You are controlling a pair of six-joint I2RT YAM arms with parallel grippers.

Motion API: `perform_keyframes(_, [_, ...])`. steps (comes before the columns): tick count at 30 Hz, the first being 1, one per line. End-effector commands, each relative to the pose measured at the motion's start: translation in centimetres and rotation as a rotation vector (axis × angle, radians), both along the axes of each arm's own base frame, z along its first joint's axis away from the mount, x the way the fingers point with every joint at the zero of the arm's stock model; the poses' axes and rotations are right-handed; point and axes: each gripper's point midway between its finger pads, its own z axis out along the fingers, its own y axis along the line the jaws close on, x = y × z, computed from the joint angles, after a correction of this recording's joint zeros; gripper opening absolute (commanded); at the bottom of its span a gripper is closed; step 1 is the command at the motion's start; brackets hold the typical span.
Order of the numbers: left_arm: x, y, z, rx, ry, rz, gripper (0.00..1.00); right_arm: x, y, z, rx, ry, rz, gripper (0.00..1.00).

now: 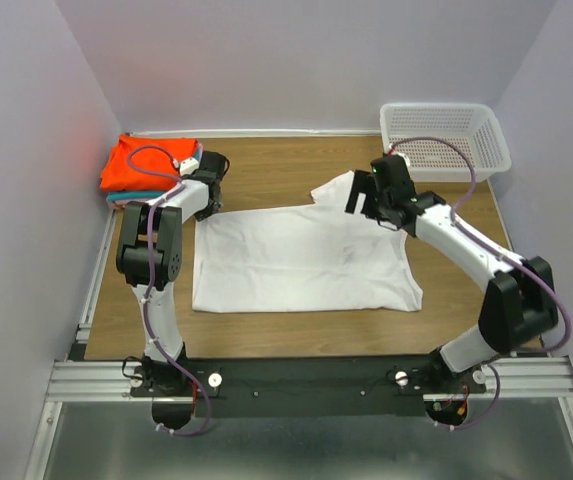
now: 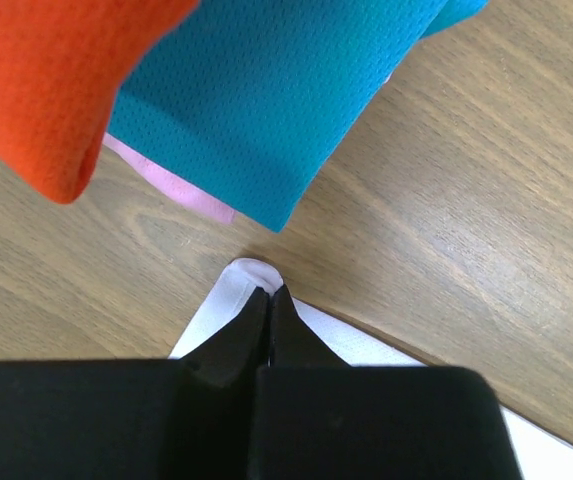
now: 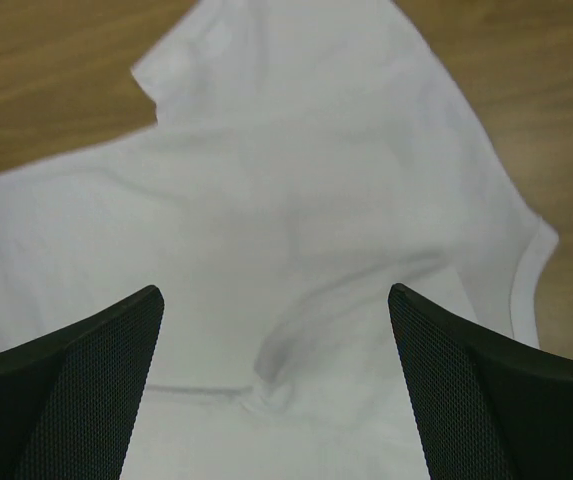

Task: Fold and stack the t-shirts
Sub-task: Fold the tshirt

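The far tip of the shirt's sleeve [image 1: 350, 175] lies outward of and below my right gripper's open fingers, so my right gripper moves outward and down onto it next.
The white t-shirt [image 1: 296, 260] lies spread on the wooden table. My left gripper [image 1: 206, 200] is shut on its far left corner; the left wrist view shows the closed fingertips [image 2: 269, 300] pinching a white hem [image 2: 228, 295]. My right gripper [image 1: 371, 205] is open and empty above the shirt's far right part; in the right wrist view its fingers [image 3: 96, 350] straddle a small wrinkle [image 3: 276, 385]. A sleeve [image 1: 338, 188] sticks out toward the back. A folded stack sits at the far left, the orange-red shirt [image 1: 134, 165] on top, teal [image 2: 266, 100] and pink [image 2: 181, 190] under it.
A white plastic mesh basket [image 1: 446, 140] stands at the back right corner. Purple walls close in the table on three sides. A metal rail [image 1: 316, 378] runs along the near edge with both arm bases on it.
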Motion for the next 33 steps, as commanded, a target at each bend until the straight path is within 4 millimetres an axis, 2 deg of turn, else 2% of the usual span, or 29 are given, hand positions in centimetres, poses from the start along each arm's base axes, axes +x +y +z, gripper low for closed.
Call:
perform_keyframes(1, [-1.9, 0.0, -0.7, 0.011, 0.063, -0.030, 0.00, 7.9, 0.1, 0.5, -0.140, -0.088, -0.059, 1.00])
perform_keyframes(3, [-1.9, 0.0, -0.4, 0.013, 0.052, -0.045, 0.00, 10.4, 0.1, 0.1, -0.191, -0.099, -0.064, 1.00])
perform_keyframes(4, [-2.1, -0.1, -0.5, 0.015, 0.050, -0.047, 0.00, 12.6, 0.9, -0.3, -0.210, -0.105, -0.049, 1.00])
perform_keyframes(5, [-1.9, -0.1, -0.3, 0.014, 0.041, -0.047, 0.00, 13.4, 1.2, 1.3, -0.201, -0.143, -0.047, 1.00])
perform_keyframes(6, [-2.0, -0.3, -0.2, 0.010, 0.040, -0.050, 0.00, 14.7, 1.4, -0.9, -0.227, -0.112, -0.041, 1.00])
perform_keyframes(7, [-2.0, -0.3, 0.0, 0.006, 0.034, -0.051, 0.00, 15.7, 1.5, -1.2, -0.251, -0.116, -0.033, 1.00])
perform_keyframes(8, [-1.9, -0.5, 0.0, 0.001, 0.030, -0.054, 0.00, 17.8, 2.0, -1.9, -0.271, -0.128, -0.035, 0.99])
perform_keyframes(11, [-1.6, -0.6, 0.4, -0.002, 0.017, -0.061, 0.00, 20.6, 2.2, -3.4, -0.330, -0.138, -0.015, 0.98])
perform_keyframes(12, [-1.6, -0.7, 0.5, -0.002, 0.014, -0.062, 0.00, 22.0, 2.6, -2.4, -0.324, -0.172, -0.014, 0.98])
perform_keyframes(13, [-1.6, -0.7, 0.5, 0.000, 0.014, -0.063, 0.00, 22.9, 2.5, -4.9, -0.340, -0.143, -0.011, 0.98])
perform_keyframes(14, [-1.6, -0.7, 0.5, 0.001, 0.017, -0.064, 0.00, 23.5, 2.4, -5.6, -0.343, -0.141, -0.006, 0.98])
perform_keyframes(15, [-1.7, -0.7, 0.5, 0.000, 0.018, -0.063, 0.00, 24.8, 2.6, -4.8, -0.320, -0.170, -0.004, 0.97])
perform_keyframes(16, [-1.7, -0.7, 0.4, -0.001, 0.019, -0.064, 0.00, 25.1, 2.5, -7.2, -0.332, -0.138, 0.012, 0.95])
perform_keyframes(21, [-2.1, -0.6, 0.3, -0.001, 0.022, -0.060, 0.00, 26.0, 1.9, -9.2, -0.376, -0.126, 0.014, 0.91])
perform_keyframes(26, [-2.2, -0.7, 0.4, -0.003, 0.021, -0.061, 0.00, 24.8, 1.4, -11.4, -0.373, -0.071, 0.018, 0.89])
perform_keyframes(29, [-2.2, -0.5, 0.3, 0.002, 0.024, -0.061, 0.00, 24.0, 1.0, -12.7, -0.372, -0.037, 0.018, 0.77])
perform_keyframes(33, [-1.9, -0.6, 0.6, 0.005, 0.017, -0.064, 0.00, 23.2, 0.6, -13.2, -0.375, -0.016, 0.016, 0.64])
